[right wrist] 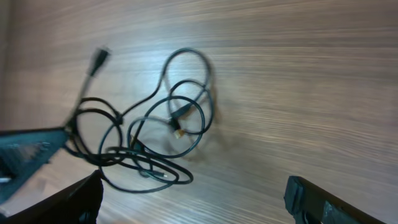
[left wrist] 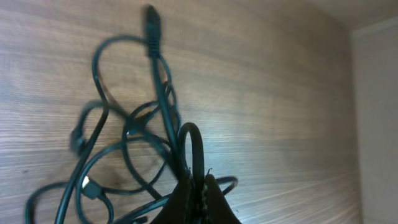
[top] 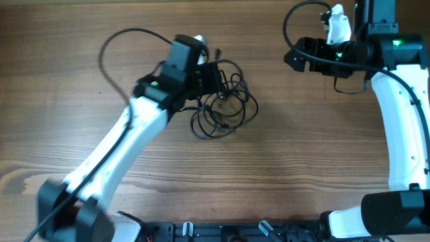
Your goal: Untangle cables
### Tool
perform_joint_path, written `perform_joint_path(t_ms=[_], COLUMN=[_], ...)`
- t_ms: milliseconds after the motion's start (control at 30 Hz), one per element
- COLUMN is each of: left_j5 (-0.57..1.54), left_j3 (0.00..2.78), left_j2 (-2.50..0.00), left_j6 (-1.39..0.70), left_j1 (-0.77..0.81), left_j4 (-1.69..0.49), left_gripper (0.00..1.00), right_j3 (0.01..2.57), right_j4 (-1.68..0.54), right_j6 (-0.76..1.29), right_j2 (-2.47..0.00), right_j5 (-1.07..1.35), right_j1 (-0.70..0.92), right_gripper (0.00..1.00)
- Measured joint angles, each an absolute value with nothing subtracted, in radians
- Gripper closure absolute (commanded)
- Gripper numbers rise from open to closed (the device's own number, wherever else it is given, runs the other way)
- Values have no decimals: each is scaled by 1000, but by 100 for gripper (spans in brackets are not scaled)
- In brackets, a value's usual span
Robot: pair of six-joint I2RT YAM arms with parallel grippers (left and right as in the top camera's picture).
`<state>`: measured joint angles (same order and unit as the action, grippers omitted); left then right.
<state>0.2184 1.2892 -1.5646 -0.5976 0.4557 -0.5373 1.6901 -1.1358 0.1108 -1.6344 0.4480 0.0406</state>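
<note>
The piece of cable still joins the tangled loops, so the robot's left gripper will next lift it up and to the left in the overhead view, bringing the loops along, and then let go of it.
The cables [top: 225, 104] lie as one tangled bundle of thin black loops on the wooden table [top: 302, 148], near its middle. My left gripper [top: 219, 81] sits at the bundle's upper left edge. In the left wrist view my left gripper [left wrist: 198, 186] is shut on a strand of the cables [left wrist: 124, 143] that arches up between the fingertips, and a plug end [left wrist: 151, 25] points away. My right gripper [top: 290, 58] hovers open to the right of the bundle. The right wrist view shows the cables [right wrist: 155, 130] ahead of my right gripper [right wrist: 193, 202], with nothing between its wide fingers [right wrist: 308, 198].
A thicker black wire [top: 117, 40] belonging to the left arm loops over the table at the upper left. Another arm wire [top: 295, 20] curls above the right gripper. The arm bases [top: 376, 215] stand at the near edge.
</note>
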Motion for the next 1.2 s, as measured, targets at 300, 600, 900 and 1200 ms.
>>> perform_joint_path(t_ms=[300, 600, 900, 1200], left_j5=[273, 731, 1025, 1211], left_j3=[1289, 1289, 1289, 1289], left_j2=[-1441, -1394, -1382, -1382], left_j6=[-655, -555, -457, -371], left_j1=[343, 105, 10, 7], left_j4=[-683, -602, -603, -559], left_gripper=[96, 96, 96, 96], right_j3=[1690, 1690, 1690, 1690], right_j4=[-994, -949, -912, -904], right_j6=[78, 123, 104, 100], right_j2=[-1634, -1634, -1634, -1634], right_j5=[631, 631, 701, 691], right_j1=[289, 410, 410, 453], right_gripper=[10, 27, 52, 60])
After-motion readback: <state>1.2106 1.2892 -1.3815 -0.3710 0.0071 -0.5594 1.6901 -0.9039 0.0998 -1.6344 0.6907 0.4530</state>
